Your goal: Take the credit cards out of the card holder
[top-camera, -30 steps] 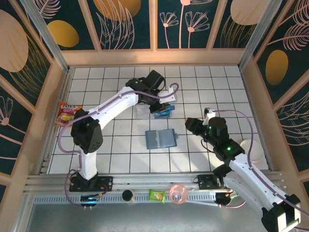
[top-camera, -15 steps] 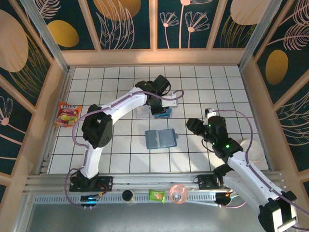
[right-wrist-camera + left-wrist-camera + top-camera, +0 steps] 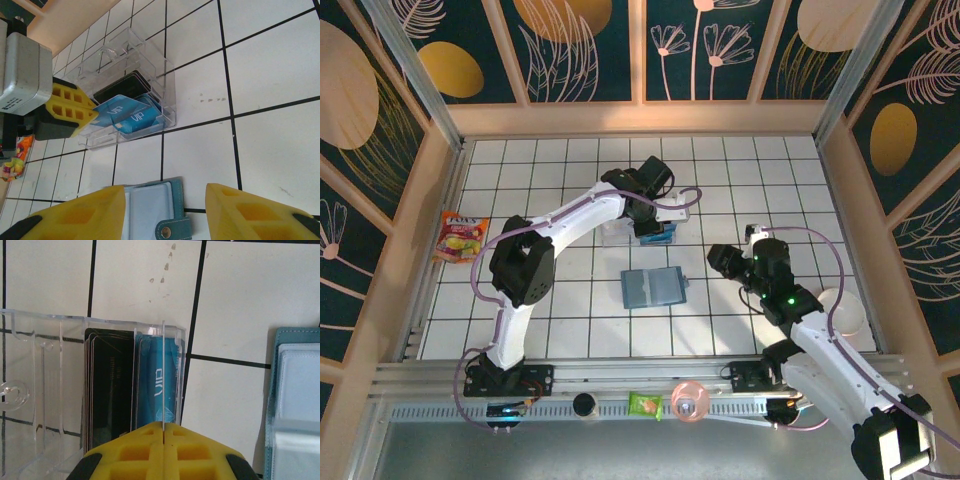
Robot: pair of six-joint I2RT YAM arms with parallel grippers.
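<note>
The clear tray's slot with another blue card is below, so my left gripper will next lower the credit card it is holding into that matching slot and let it go.
The card holder lies open on the white tiles, teal outside and pale blue-grey inside; its edge also shows in the left wrist view. My left gripper is over the clear tray, shut on a blue credit card seen edge-on between the yellow fingers. From the right wrist that held card hangs over the tray, with another blue card and black cards lying in it. My right gripper stands open just to the right of the card holder, holding nothing.
A snack packet lies at the left wall. A white round object sits by the right wall. On the front rail are a green packet, a pink cup and a black disc.
My left arm has swung right and come down over the clear tray with the card in its jaws. The right gripper has shifted slightly and stays open.
</note>
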